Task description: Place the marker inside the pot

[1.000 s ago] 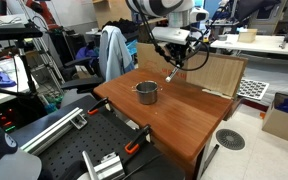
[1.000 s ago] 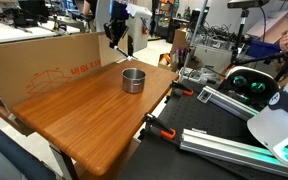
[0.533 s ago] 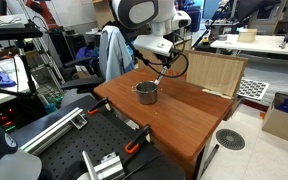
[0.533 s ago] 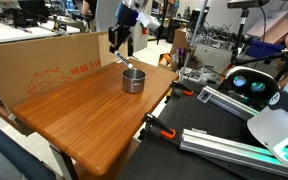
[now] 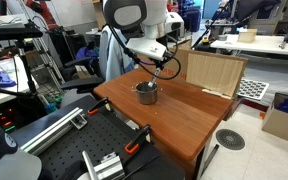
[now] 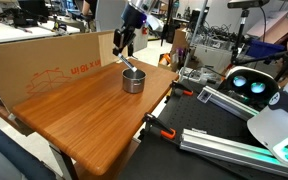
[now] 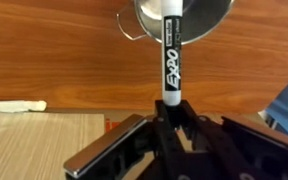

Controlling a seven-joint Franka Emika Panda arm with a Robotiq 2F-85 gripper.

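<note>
The pot's opening [image 6: 134, 74] [image 7: 204, 13] is below the gripper, under the marker's far tip, so the gripper will next lower the marker tip first toward it and let go of the marker inside.
My gripper [image 7: 170, 108] is shut on the marker [image 7: 170, 55], a white Expo pen with a black label, which points straight out from the jaws. In the wrist view its far tip lies over the mouth of the grey steel pot [image 7: 212, 18]. In both exterior views the pot [image 5: 145, 92] [image 6: 132, 80] stands on the wooden table, and my gripper [image 6: 118, 50] hangs just above it with the marker [image 6: 127, 65] slanting down towards the rim.
The wooden table [image 5: 184, 115] [image 6: 84, 115] carries the pot. A cardboard sheet [image 6: 44, 62] stands along its back edge, seen in an exterior view [image 5: 212, 72] too. Clamps [image 5: 134, 146] grip the black board beside the table. Lab clutter and aluminium rails surround the table.
The arm has moved a short way, bringing the held marker from just behind the pot to just over it.
</note>
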